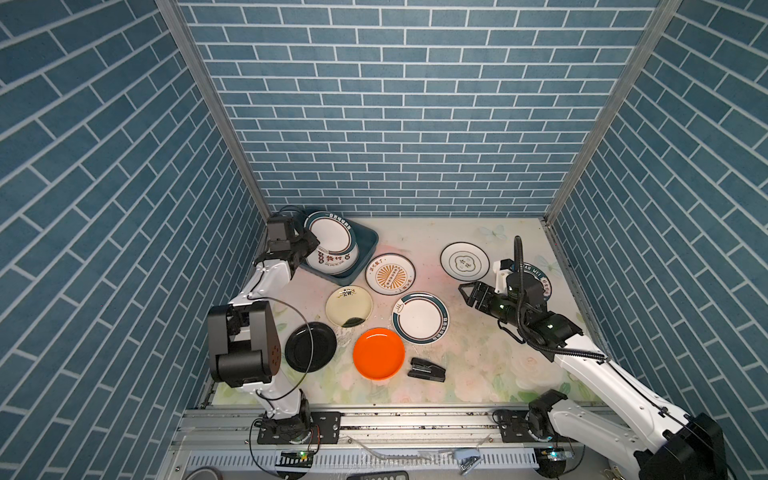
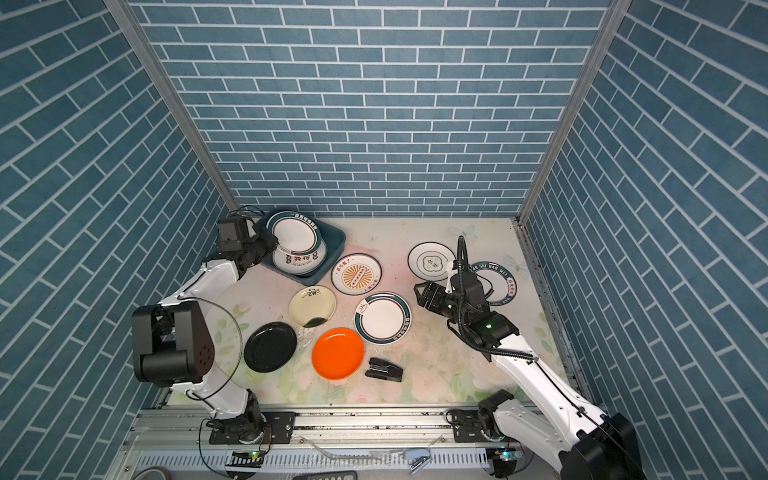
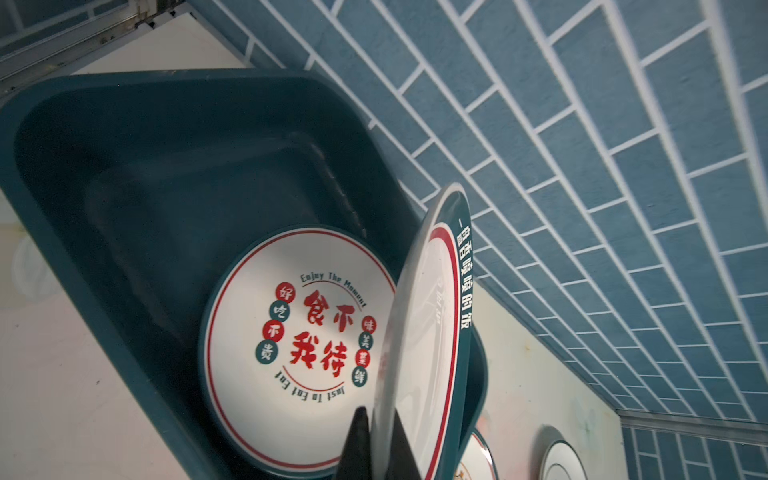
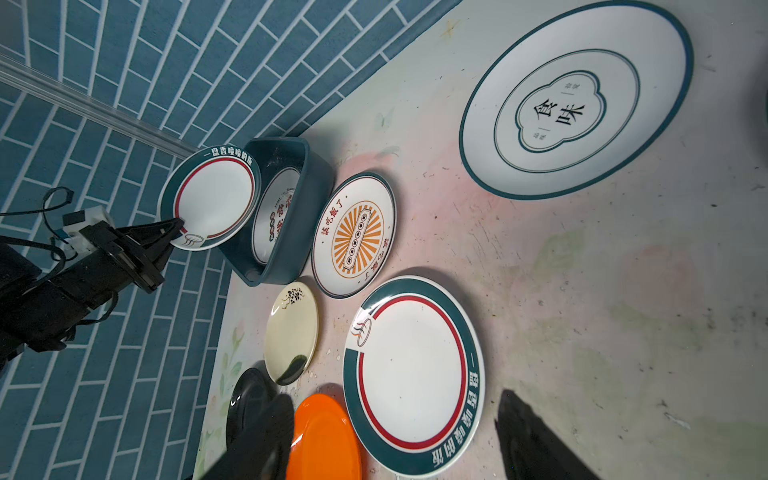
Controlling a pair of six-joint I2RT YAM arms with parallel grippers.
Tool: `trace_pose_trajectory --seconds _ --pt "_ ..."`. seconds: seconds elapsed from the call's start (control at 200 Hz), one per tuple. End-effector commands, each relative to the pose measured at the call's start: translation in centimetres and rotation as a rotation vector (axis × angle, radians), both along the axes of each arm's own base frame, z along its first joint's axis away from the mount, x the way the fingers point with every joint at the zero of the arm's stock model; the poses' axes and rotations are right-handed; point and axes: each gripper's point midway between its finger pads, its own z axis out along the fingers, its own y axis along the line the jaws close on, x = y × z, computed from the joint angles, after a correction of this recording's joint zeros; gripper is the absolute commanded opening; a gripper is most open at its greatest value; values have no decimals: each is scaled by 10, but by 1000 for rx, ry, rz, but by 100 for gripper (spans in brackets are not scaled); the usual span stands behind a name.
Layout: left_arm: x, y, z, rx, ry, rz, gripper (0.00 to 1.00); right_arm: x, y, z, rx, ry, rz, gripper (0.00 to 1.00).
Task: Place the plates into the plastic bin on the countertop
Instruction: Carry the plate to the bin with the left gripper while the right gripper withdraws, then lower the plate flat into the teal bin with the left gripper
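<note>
The left gripper lowers into the bin (image 1: 368, 245) next, onto the plate with red characters. It holds the rim of the teal-rimmed plate, which still hangs above it.
My left gripper (image 1: 309, 243) (image 3: 380, 440) is shut on the rim of a teal-rimmed plate (image 1: 330, 237) (image 3: 432, 332), holding it tilted over the dark teal plastic bin (image 1: 368, 245) (image 3: 124, 166). A plate with red characters (image 1: 336, 262) (image 3: 291, 332) lies inside the bin. My right gripper (image 1: 467, 295) (image 4: 392, 411) hangs open above the countertop (image 1: 478, 353), beside another teal-rimmed plate (image 1: 419, 318) (image 4: 411, 374). On the countertop lie a sunburst plate (image 1: 390, 273), a cream plate (image 1: 348, 306), a black plate (image 1: 309, 347), an orange plate (image 1: 378, 353) and a cloud-emblem plate (image 1: 464, 259).
A ring-lettered plate (image 1: 544, 270) lies partly hidden under my right arm near the right wall. A small black stapler-like object (image 1: 426, 369) sits right of the orange plate. Blue brick walls close in the back and both sides.
</note>
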Motion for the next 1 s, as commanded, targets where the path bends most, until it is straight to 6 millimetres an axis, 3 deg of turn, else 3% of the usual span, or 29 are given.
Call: trace_pose_trajectory --seconds 0.0,0.555,0.625,0.995 --pt "2 11 -10 56 49 5 0 -6 -11 -8 -54 3 -13 77" --pt "22 22 -57 3 162 -24 0 -17 -33 -21 -92 24 -81 77" --pt "23 21 -61 1 175 -33 12 -16 -33 -22 -92 28 -85 77" --pt "27 22 -60 37 172 -62 54 -13 -29 -28 -96 52 -77 77"
